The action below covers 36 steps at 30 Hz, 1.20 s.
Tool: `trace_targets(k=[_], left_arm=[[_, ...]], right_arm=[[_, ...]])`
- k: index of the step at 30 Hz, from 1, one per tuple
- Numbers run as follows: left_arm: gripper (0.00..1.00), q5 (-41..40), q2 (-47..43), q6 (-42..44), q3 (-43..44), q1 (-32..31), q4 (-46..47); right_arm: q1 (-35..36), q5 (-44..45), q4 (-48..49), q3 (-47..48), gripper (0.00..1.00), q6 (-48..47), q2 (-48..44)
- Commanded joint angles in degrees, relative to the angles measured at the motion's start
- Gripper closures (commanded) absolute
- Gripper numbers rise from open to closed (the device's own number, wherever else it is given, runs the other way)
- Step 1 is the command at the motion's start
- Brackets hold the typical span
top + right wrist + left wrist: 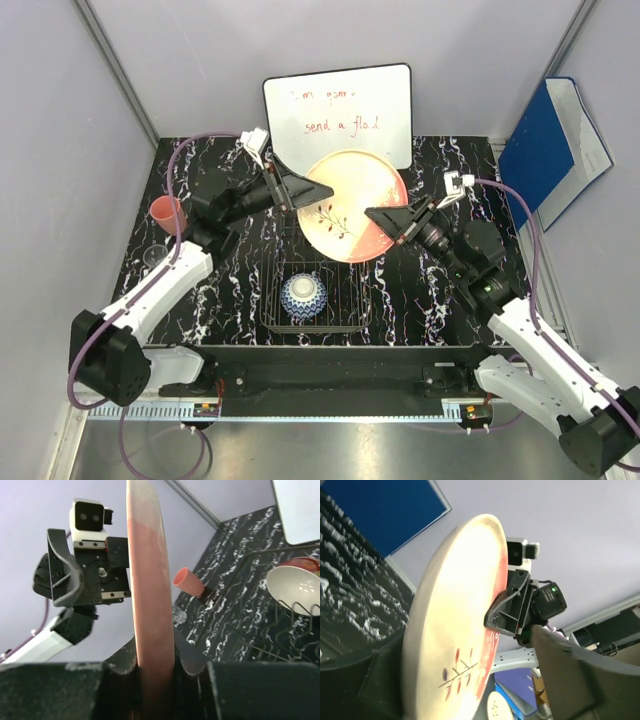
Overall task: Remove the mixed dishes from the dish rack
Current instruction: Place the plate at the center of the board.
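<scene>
My right gripper swings from the rack (272,300) toward the blue folder and goes down next. It tilts the plate (345,205) flatter over the marbled tabletop, because that patch is empty.
The pale pinkish-cream plate (345,205), with a red twig drawing, is held tilted above the back of the black wire dish rack (272,300). My right gripper (382,218) is shut on its right rim, which fills the jaws in the right wrist view (155,665). My left gripper (298,190) is open around the left rim; the left wrist view shows a wide gap to one finger (570,675). The blue-and-white bowl (302,296) sits in the rack. A cream bowl (295,587) with red at its rim leans in the rack wires. The pink cup (166,213) and clear glass (155,258) stand on the table at left.
A white whiteboard (340,110) with red writing leans at the back, just behind the plate. A blue folder (550,150) leans against the right wall. The black marbled tabletop (430,290) is enclosed by grey walls.
</scene>
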Motion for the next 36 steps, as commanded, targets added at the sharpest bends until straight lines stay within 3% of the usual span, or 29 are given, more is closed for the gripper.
trace_targets(k=[1, 5, 9, 13, 16, 22, 36], left_arm=[[0.01, -6.02, -6.39, 10.10, 8.61, 3.71, -16.10], [0.01, -26.04, -14.21, 11.45, 4.76, 9.77, -25.74], [0.01, -28.19, -19.84, 13.02, 0.01, 10.23, -27.67], [0.01, -27.75, -21.69, 15.22, -0.35, 10.31, -31.45], [0.01, -27.75, -23.45, 16.10, -1.23, 10.23, -31.72], [0.01, -27.32, -24.15, 16.72, -3.16, 8.29, -31.72], [0.01, -25.73, -25.03, 18.39, -8.26, 7.41, -31.54]], right_arm=[[-1.10, 15.27, -15.21, 5.22, 1.00, -8.66, -3.27], [-9.07, 21.09, -25.16, 9.45, 1.00, -7.45, -1.43], [-17.85, 24.52, -30.96, 13.32, 1.00, -4.29, 6.02], [-31.74, 15.78, -30.36, 13.33, 1.00, 4.56, 14.73], [-37.65, 11.69, -24.91, 13.24, 1.00, 6.79, 21.24], [-41.44, 8.20, -14.82, 17.62, 1.00, 9.08, 32.92], [-41.71, 7.30, -11.90, 33.53, 1.00, 9.43, 56.92]])
